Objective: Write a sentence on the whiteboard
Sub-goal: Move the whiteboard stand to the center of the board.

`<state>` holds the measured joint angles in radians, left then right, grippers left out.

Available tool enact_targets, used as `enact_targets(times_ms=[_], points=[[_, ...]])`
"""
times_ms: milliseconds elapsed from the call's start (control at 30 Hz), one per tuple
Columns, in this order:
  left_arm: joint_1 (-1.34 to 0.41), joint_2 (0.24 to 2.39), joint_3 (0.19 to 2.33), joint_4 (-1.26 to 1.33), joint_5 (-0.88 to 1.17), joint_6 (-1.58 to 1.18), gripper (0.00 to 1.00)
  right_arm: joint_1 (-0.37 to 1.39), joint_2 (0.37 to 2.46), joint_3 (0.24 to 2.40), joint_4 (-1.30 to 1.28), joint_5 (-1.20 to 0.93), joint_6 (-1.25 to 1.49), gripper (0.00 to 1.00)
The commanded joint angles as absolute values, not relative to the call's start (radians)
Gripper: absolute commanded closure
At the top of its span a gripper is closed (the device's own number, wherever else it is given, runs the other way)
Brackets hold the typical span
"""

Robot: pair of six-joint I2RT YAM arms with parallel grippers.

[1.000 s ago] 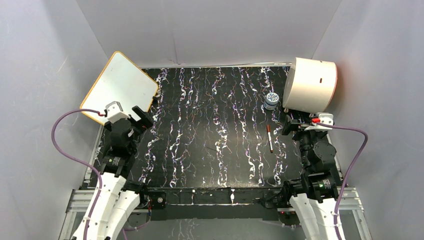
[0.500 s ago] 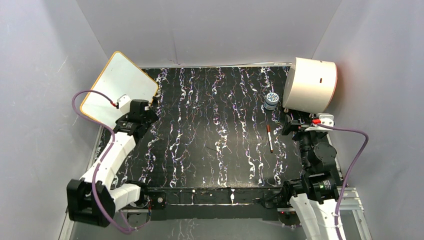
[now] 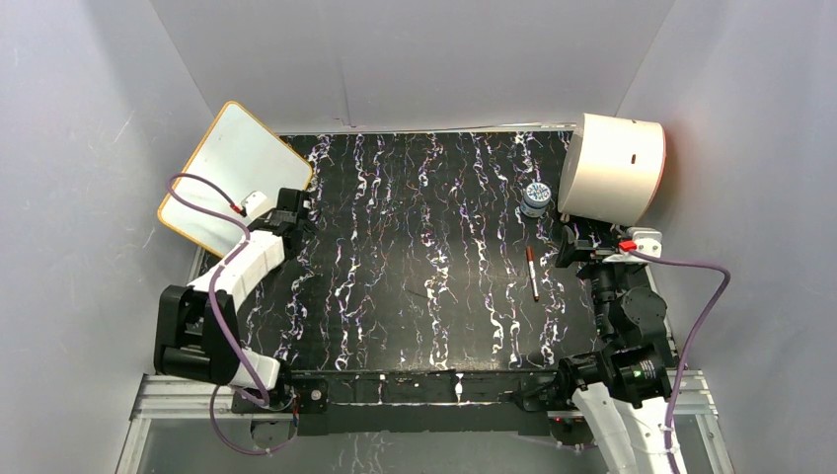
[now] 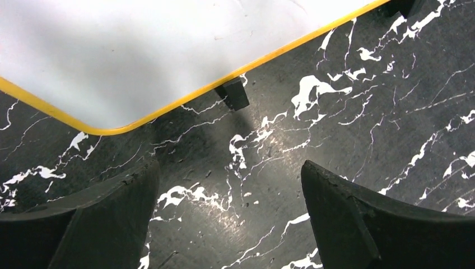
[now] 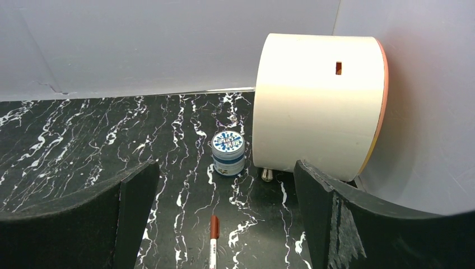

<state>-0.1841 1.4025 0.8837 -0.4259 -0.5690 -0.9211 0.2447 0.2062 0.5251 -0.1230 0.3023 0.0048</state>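
The left gripper lowers outward next onto the small black foot under the slanting rim, turning toward square.
The whiteboard point(image 3: 235, 170) leans at the mat's far left corner, white with an orange-yellow rim. Its face is blank and no sentence shows on it. My left gripper point(image 3: 300, 207) is open and empty just off the board's right lower corner. In the left wrist view the board point(image 4: 140, 50) fills the top, and my gripper point(image 4: 228, 174) hangs low over bare mat below its rim. A red-capped marker point(image 3: 532, 274) lies on the mat at the right. My right gripper point(image 3: 568, 243) is open and empty to the marker's right. The marker point(image 5: 213, 241) also shows between the fingers in the right wrist view.
A cream half-cylinder drum point(image 3: 612, 168) stands at the far right, with a small blue-and-white jar point(image 3: 536, 197) beside it. Both also show in the right wrist view, the drum point(image 5: 316, 109) and the jar point(image 5: 228, 152). A small black foot point(image 4: 232, 93) sticks out under the board's rim. Grey walls close in three sides.
My left arm has lowered its open gripper by the whiteboard's corner. The right arm has hardly moved.
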Motion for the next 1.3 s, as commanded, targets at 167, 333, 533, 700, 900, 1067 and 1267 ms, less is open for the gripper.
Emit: enact_targets(times_ms=[167, 333, 533, 700, 900, 1067, 1267], points=[[-0.178, 1.57, 0.987, -0.39, -0.693, -0.969, 0.1, 0.271, 0.192, 0.507, -0.038, 0.32, 0.012, 0.01], [-0.174, 1.652, 1.026, -0.419, -0.744, -1.044, 0.18, 0.279, 0.188, 0.502, -0.031, 0.322, 0.009, 0.01], [-0.147, 1.73, 1.072, -0.418, -0.709, -1.067, 0.28, 0.297, 0.195, 0.496, -0.018, 0.322, 0.002, 0.01], [-0.134, 1.762, 1.076, -0.424, -0.744, -1.121, 0.48, 0.303, 0.198, 0.494, -0.014, 0.328, 0.002, 0.01], [-0.103, 1.796, 1.073, -0.427, -0.733, -1.145, 0.49, 0.307, 0.204, 0.492, -0.012, 0.324, 0.002, 0.01], [-0.081, 1.808, 1.068, -0.417, -0.729, -1.152, 0.53, 0.308, 0.206, 0.493, -0.013, 0.321, 0.002, 0.01], [-0.077, 1.809, 1.049, -0.415, -0.709, -1.111, 0.65, 0.307, 0.206, 0.493, -0.014, 0.318, 0.002, 0.01]])
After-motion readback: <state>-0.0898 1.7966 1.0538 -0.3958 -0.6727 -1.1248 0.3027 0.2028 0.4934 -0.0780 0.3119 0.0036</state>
